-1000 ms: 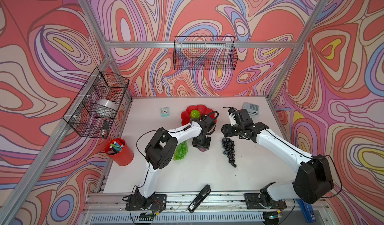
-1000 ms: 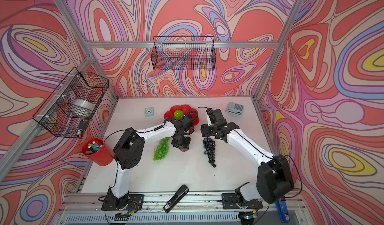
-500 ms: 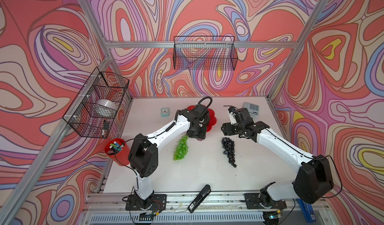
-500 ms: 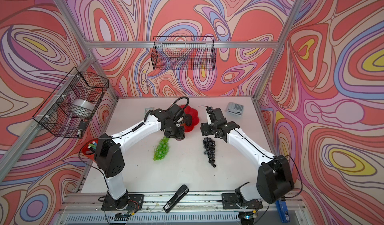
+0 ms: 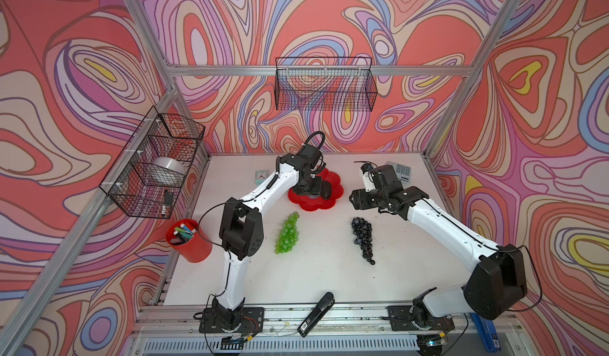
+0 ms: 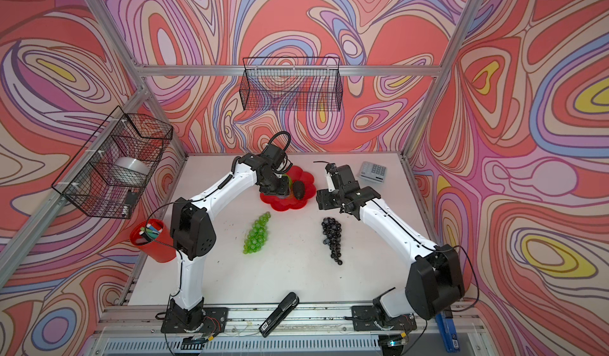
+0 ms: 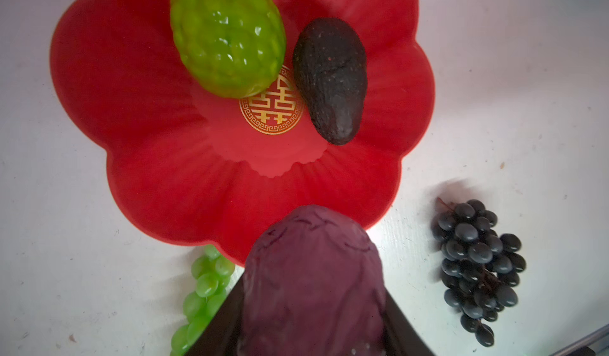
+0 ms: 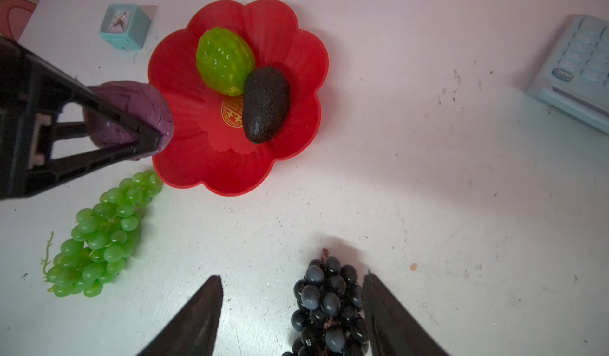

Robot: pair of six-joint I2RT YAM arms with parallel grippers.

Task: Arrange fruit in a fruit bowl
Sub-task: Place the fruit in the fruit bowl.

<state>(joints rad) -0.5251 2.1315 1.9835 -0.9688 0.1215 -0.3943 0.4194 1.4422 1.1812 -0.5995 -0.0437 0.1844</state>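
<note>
The small purple fruit will go into the bowl's near side beside the lime-green ball (image 7: 227,38) next. My left gripper will lower it and let go there, because that gap below is empty.
The red flower-shaped fruit bowl (image 5: 333,203) (image 6: 304,178) (image 7: 158,173) (image 8: 296,74) holds a bumpy lime-green ball (image 7: 227,38) (image 8: 224,61) and a black avocado (image 5: 326,191) (image 6: 299,189) (image 7: 331,77) (image 8: 265,104). My left gripper (image 5: 308,189) (image 6: 276,189) (image 7: 313,308) hangs over the bowl's near-left rim, shut on a small purple fruit (image 7: 313,272) (image 8: 131,100). Green grapes (image 5: 286,235) (image 6: 257,234) (image 8: 99,235) and dark grapes (image 5: 362,239) (image 6: 333,239) (image 8: 329,308) lie on the table. My right gripper (image 5: 357,201) (image 6: 324,199) (image 8: 291,277) hovers open above the dark bunch's stem end.
A small teal clock (image 5: 261,175) (image 8: 125,25) stands left of the bowl, a calculator (image 5: 400,173) (image 8: 576,71) at the back right. A red cup of markers (image 5: 188,244) sits at the left edge, a black stapler (image 5: 315,314) on the front rail. Wire baskets hang on the walls.
My left arm has swung back from the table in front of the bowl to above the bowl's rim, carrying the purple fruit. The right arm has moved slightly back.
</note>
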